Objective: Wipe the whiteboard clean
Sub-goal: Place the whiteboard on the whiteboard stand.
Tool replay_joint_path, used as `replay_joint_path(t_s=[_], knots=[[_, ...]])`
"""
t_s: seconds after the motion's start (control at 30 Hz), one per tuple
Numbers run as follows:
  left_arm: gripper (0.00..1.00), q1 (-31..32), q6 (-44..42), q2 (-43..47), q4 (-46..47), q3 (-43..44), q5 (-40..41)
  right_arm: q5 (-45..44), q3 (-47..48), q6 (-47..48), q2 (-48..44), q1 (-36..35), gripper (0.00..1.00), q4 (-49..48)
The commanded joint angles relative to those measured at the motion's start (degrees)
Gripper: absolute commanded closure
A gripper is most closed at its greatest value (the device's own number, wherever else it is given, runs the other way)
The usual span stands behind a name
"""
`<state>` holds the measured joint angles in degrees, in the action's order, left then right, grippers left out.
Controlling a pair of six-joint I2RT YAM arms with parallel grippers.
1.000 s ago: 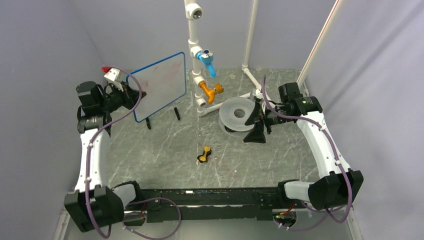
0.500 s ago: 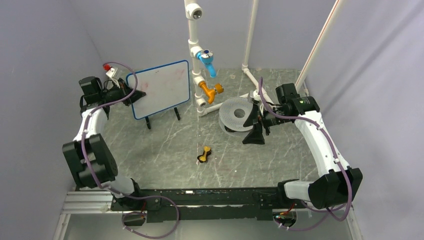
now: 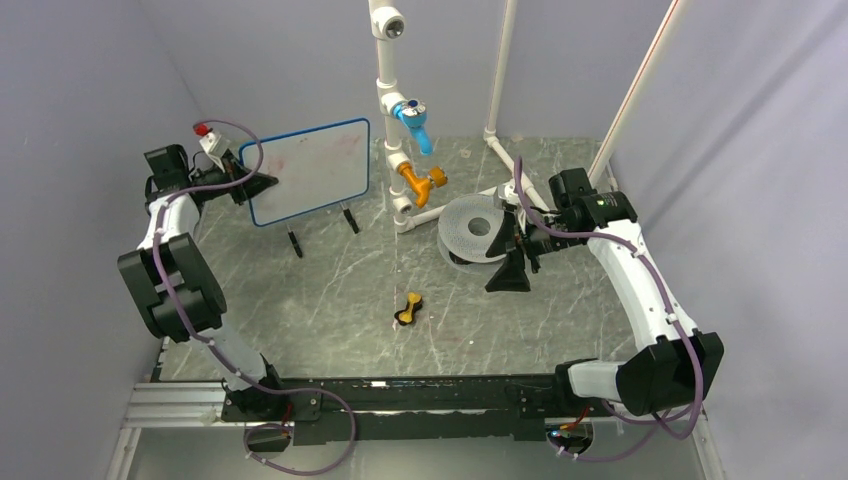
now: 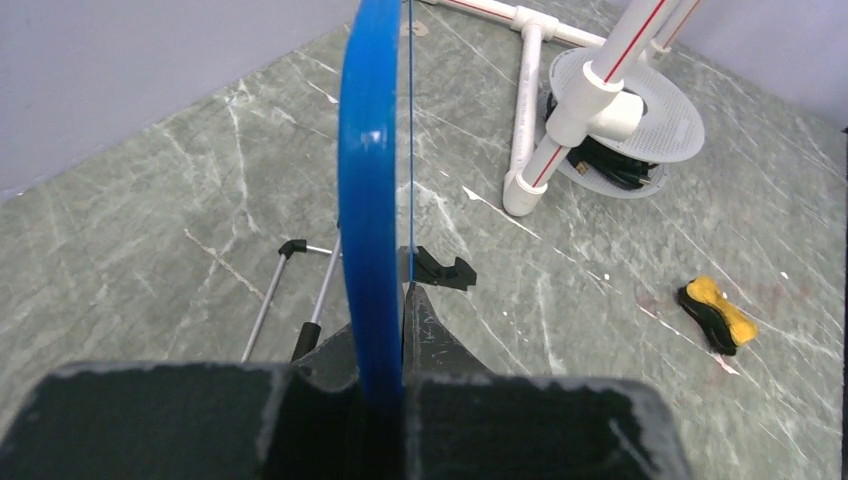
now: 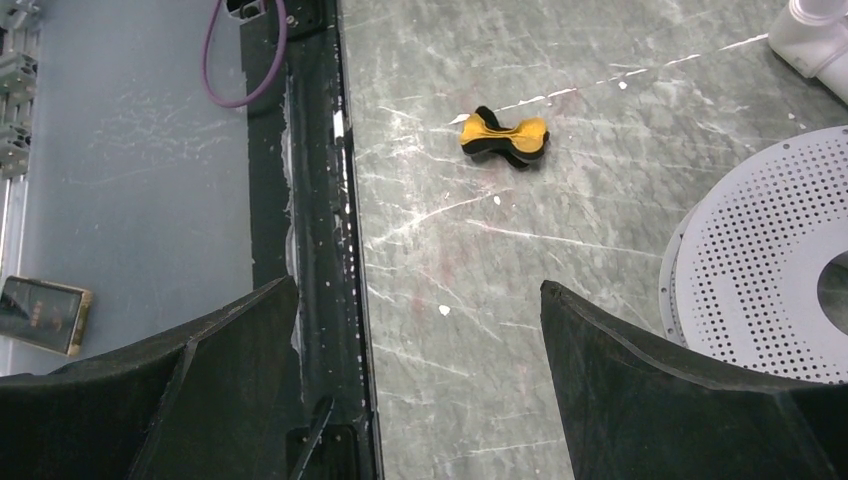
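Note:
The robot's left hand will bring the whiteboard's bottom edge down onto the thin stand legs with black feet below it, then let go of the whiteboard.
The whiteboard (image 3: pixel 308 170) has a thin blue frame and faint pink smears on its white face, and it stands upright at the back left. My left gripper (image 3: pixel 252 184) is shut on its left edge. In the left wrist view the blue frame (image 4: pixel 369 180) runs edge-on up from between the shut jaws of my left gripper (image 4: pixel 385 325). My right gripper (image 3: pixel 513 262) hangs open beside the grey disc, with only bare table between its fingers (image 5: pixel 418 290). A small yellow and black bone-shaped pad (image 3: pixel 407 308) (image 4: pixel 716 312) (image 5: pixel 504 135) lies loose mid-table.
Thin black-footed stand legs (image 3: pixel 295 243) (image 4: pixel 300 290) sit under the board. A white pipe frame carries a blue valve (image 3: pixel 412 115) and an orange valve (image 3: pixel 422 182). A grey perforated disc (image 3: pixel 478 228) (image 5: pixel 770 260) lies at the right. Walls close in on both sides.
My left arm has swung back toward the left wall. The whiteboard in its grip has stayed upright. The right arm has barely moved.

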<state>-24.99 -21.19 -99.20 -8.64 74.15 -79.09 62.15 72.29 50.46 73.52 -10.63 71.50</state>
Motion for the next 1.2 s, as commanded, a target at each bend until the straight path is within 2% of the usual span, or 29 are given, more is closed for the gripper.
replay_joint_path(t_s=[0.0, 0.13, 0.23, 0.37, 0.77, 0.87, 1.0, 1.07, 1.17], knots=[[1.0, 0.0, -15.0, -2.0, -12.9, 5.4, -9.6, 3.1, 0.9, 2.6, 0.2, -0.4, 0.08, 0.7], [1.0, 0.1, -24.6, -2.2, -20.5, 6.1, -10.7, 2.5, 0.8, 2.6, 0.6, -0.8, 0.08, 0.7], [1.0, -0.1, -25.1, -3.0, -19.8, 4.9, -9.5, 2.5, 0.8, 2.8, 0.9, -1.0, 0.08, 0.8], [1.0, 0.0, -29.5, -5.3, -23.8, 5.4, -8.0, 2.4, 0.9, 2.9, 1.0, -1.2, 0.08, 0.9], [1.0, -0.4, -29.0, -6.5, -22.2, 3.7, -4.6, 2.7, 1.0, 3.0, 1.2, -1.3, 0.08, 1.0], [0.95, -0.6, -27.2, -5.5, -19.9, 2.4, -3.0, 2.9, 1.0, 3.5, 1.0, -1.4, 0.08, 1.5], [0.8, -1.5, -25.2, -3.7, -16.8, -0.1, -0.3, 2.9, 0.9, 3.9, 0.5, -1.4, 0.08, 1.8], [0.76, -2.2, -23.0, -3.0, -13.5, -1.7, -0.6, 3.0, 0.9, 3.9, 0.4, -1.3, 0.08, 1.8], [0.7, -2.4, -23.6, -2.8, -14.1, -1.6, 0.4, 3.0, 1.0, 4.3, 0.5, -1.4, 0.08, 2.3]])
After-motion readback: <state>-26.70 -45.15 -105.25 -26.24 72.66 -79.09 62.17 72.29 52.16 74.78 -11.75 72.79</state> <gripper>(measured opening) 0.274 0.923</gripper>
